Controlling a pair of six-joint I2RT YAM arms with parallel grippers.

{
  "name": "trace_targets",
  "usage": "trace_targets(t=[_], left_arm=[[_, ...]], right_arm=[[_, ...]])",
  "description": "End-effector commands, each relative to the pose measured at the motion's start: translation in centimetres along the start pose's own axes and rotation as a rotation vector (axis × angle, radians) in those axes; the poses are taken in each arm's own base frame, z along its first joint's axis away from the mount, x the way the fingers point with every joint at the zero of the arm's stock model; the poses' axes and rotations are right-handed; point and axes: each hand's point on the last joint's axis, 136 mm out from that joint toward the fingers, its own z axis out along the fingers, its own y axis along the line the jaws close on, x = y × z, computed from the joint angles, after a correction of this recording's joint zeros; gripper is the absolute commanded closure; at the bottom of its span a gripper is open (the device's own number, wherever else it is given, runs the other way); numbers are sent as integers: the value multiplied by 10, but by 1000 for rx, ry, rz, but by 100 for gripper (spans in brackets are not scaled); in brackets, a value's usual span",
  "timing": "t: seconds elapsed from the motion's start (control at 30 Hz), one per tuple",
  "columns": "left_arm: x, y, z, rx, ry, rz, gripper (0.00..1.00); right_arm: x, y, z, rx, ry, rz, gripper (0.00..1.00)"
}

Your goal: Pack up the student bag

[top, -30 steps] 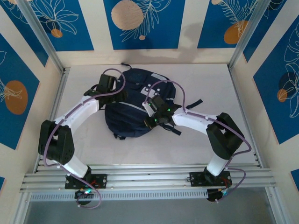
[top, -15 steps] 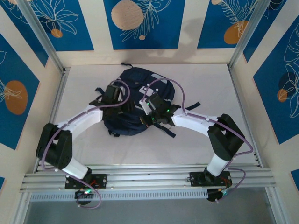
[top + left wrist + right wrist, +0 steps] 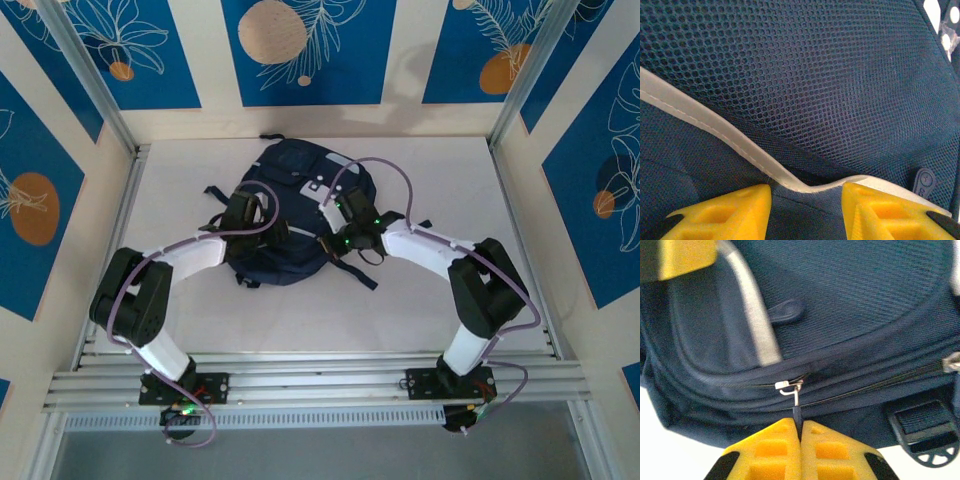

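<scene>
The dark zipper pull will move outward along the seam toward the black strap buckle next. My right gripper will pull it that way and release it, as another metal slider sits there.
The student bag, dark navy with pale grey stripes, lies on the white table at centre back. My left gripper presses down on the bag's near left part. In the left wrist view its yellow jaws stand apart with navy fabric between them, and a pale stripe buckles across the gap. My right gripper sits at the bag's near right edge. It is shut on the dark zipper pull, which hangs from a metal slider.
Black straps trail off the bag at its left and right. A black strap buckle hangs by the zipper seam. Patterned walls close in the table on three sides, and an aluminium rail runs along the near edge.
The bag has hardly moved. My left gripper moved right onto it and its jaws narrowed. My right gripper moved up and right, still holding the zipper pull.
</scene>
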Motion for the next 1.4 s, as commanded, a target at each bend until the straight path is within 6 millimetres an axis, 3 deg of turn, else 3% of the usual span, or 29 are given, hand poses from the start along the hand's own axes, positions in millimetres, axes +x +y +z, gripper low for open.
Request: trace_targets(t=[0.0, 0.23, 0.33, 0.47, 0.67, 0.7, 0.73, 0.8, 0.83, 0.9, 1.0, 1.17, 1.27, 1.37], left_arm=[[48, 65, 8, -202, 142, -50, 56], [29, 46, -7, -160, 111, -2, 56], [17, 39, -19, -165, 83, 44, 56], [13, 45, -27, -221, 79, 85, 57], [7, 41, -38, -219, 50, 96, 56], [3, 38, -42, -214, 36, 105, 53], [-2, 36, -47, -215, 17, 117, 49], [-15, 33, -61, -236, -31, 160, 38], [-19, 34, -67, -257, -49, 188, 33], [-32, 42, -83, -331, -100, 243, 18], [-46, 58, -104, -452, -161, 321, 4], [-64, 94, -131, -655, -287, 455, 0], [-69, 108, -137, -715, -383, 531, 0], [-72, 126, -146, -750, -447, 498, 0]], right_arm=[[-32, -14, -8, 52, -100, 58, 100], [-31, -22, -11, 127, -112, 57, 100], [-27, -44, -16, 183, -122, 130, 100], [-30, -66, -24, 203, -142, 219, 100], [-41, -61, -28, 147, -164, 216, 100], [-43, -62, -31, 151, -170, 214, 94], [-44, -64, -34, 164, -179, 218, 77], [-46, -74, -47, 186, -223, 239, 31], [-45, -81, -53, 199, -242, 259, 3], [-40, -104, -69, 233, -286, 321, 0], [-22, -146, -84, 330, -315, 375, 1], [9, -195, -88, 535, -359, 275, 0], [15, -209, -88, 611, -395, 201, 1], [17, -211, -90, 596, -425, 195, 0]])
